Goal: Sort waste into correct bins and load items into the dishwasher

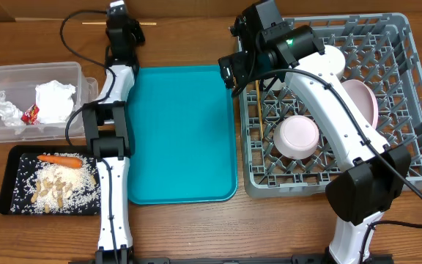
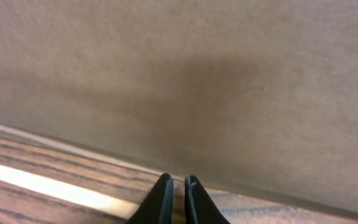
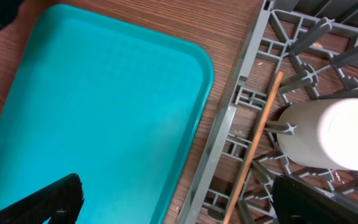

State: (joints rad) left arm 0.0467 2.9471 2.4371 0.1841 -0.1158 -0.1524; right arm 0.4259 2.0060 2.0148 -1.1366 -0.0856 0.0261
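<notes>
My left gripper should next pull the thin chopstick back over the wood toward the teal tray. Then it should open.
My left gripper (image 1: 119, 18) is at the table's back edge by a cardboard wall, its fingers (image 2: 176, 182) closed on a thin wooden chopstick (image 1: 94, 23) that lies on the wood (image 2: 48, 190). My right gripper (image 1: 233, 70) is wide open and empty (image 3: 173, 199) over the left edge of the grey rack (image 1: 409, 158). The second chopstick (image 1: 258, 110) lies in the rack (image 3: 260, 143) beside a white cup (image 3: 334, 134). A bowl (image 1: 297, 137) and the pink-white plate (image 1: 363, 99) also sit in the rack.
The teal tray (image 1: 182, 132) lies between the arms, also in the right wrist view (image 3: 92, 112). The clear tub (image 1: 20, 73) holds tissue (image 1: 53, 99) and a red wrapper (image 1: 30, 114). The black tray (image 1: 6, 183) holds a carrot piece (image 1: 61, 158), peanuts (image 1: 53, 189) and rice.
</notes>
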